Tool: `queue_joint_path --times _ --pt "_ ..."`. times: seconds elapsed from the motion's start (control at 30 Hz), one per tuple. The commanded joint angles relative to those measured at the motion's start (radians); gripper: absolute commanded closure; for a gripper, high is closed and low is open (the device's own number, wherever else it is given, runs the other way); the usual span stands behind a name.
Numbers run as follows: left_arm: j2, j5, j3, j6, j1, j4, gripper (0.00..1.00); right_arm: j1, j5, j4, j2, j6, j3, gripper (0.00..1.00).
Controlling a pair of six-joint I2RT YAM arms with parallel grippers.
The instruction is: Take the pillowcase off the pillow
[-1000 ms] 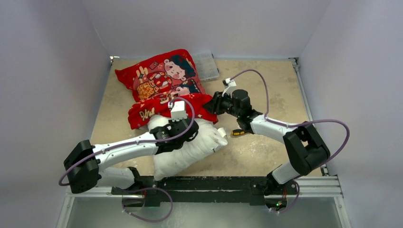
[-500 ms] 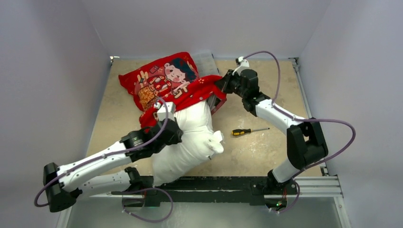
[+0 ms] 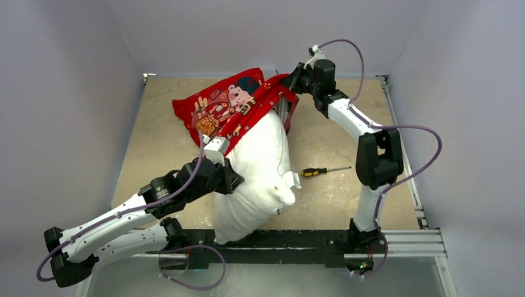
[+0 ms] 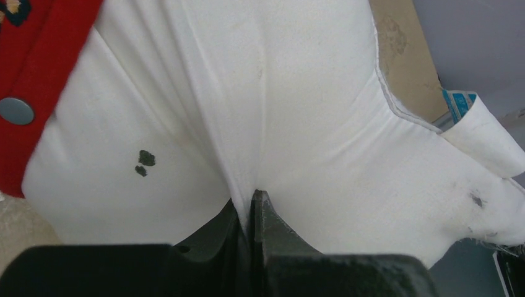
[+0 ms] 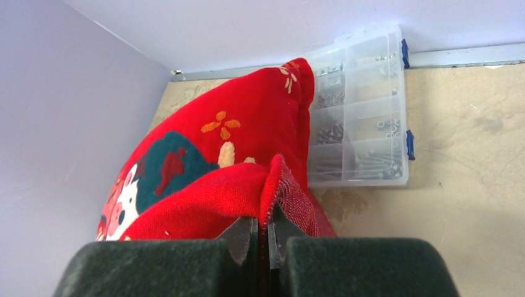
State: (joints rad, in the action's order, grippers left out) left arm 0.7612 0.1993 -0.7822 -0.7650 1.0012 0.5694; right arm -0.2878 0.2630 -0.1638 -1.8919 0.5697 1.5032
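I should next use my left gripper to pull the fold toward the pillow's screwdriver-side edge (image 3: 286, 162) (image 4: 373, 71), to its right in the top view, then release, since the far end is covered.
The white pillow (image 3: 260, 167) lies lengthwise mid-table, its near two thirds bare. The red printed pillowcase (image 3: 226, 105) still covers its far end. My left gripper (image 3: 232, 179) is at the pillow's left side, shut on a pinched fold of white fabric; in the left wrist view the fold runs up from the left gripper (image 4: 247, 201) across the pillow (image 4: 297, 111), with the pillowcase (image 4: 49, 55) edge at upper left. My right gripper (image 3: 291, 80) is near the back wall. The right wrist view shows the right gripper (image 5: 263, 226) shut on the pillowcase (image 5: 216, 161) hem.
A yellow-handled screwdriver (image 3: 325, 171) lies on the table right of the pillow. A clear parts organiser box (image 5: 362, 124) sits against the back wall beside the pillowcase. Walls close in the left, back and right sides.
The right gripper closed on the pillowcase hem and pulled it toward the back wall. The left arm drew back to the near left holding the pillow. More white pillow shows.
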Motion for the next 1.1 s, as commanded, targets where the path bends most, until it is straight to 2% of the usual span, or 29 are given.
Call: queue_joint_path --times 0.0,0.13,0.17,0.2,0.33,0.37,0.57,0.7,0.8,0.9,1.0,1.07 --pt "-0.013 -0.301 0.035 0.058 0.02 0.003 1.0 0.073 -0.189 -0.131 -0.079 -0.048 0.202 1.0" --pt "0.061 -0.221 0.011 0.074 0.02 -0.03 1.0 0.06 -0.165 -0.079 -0.117 -0.093 0.234 0.99" --pt "0.077 -0.206 0.007 0.072 0.02 -0.054 1.0 0.058 -0.166 -0.08 -0.112 -0.099 0.221 0.92" --pt "0.119 -0.203 0.003 0.071 0.02 -0.086 1.0 0.058 -0.166 -0.079 -0.096 -0.102 0.205 0.83" --pt "0.285 -0.202 -0.023 0.07 0.019 -0.239 1.0 0.057 -0.196 -0.073 -0.015 -0.12 0.127 0.12" --pt "0.332 -0.202 -0.031 0.071 0.019 -0.283 1.0 0.058 -0.207 -0.071 0.012 -0.125 0.107 0.03" --pt "0.568 -0.202 -0.107 0.063 0.016 -0.497 1.0 0.05 -0.261 -0.056 0.214 -0.137 -0.06 0.01" --pt "0.683 -0.202 -0.187 0.065 0.002 -0.571 0.97 0.014 -0.325 -0.028 0.338 -0.14 -0.166 0.01" --pt "0.743 -0.235 -0.233 0.057 -0.018 -0.627 0.86 -0.031 -0.368 0.0 0.423 -0.14 -0.235 0.01" --pt "0.771 -0.276 -0.259 0.037 -0.047 -0.646 0.69 -0.097 -0.409 0.039 0.488 -0.125 -0.282 0.01" --pt "0.731 -0.287 -0.251 0.029 -0.065 -0.647 0.55 -0.142 -0.42 0.077 0.552 -0.102 -0.334 0.01" --pt "0.675 -0.261 -0.233 0.032 -0.077 -0.62 0.5 -0.156 -0.431 0.103 0.595 -0.091 -0.368 0.01"
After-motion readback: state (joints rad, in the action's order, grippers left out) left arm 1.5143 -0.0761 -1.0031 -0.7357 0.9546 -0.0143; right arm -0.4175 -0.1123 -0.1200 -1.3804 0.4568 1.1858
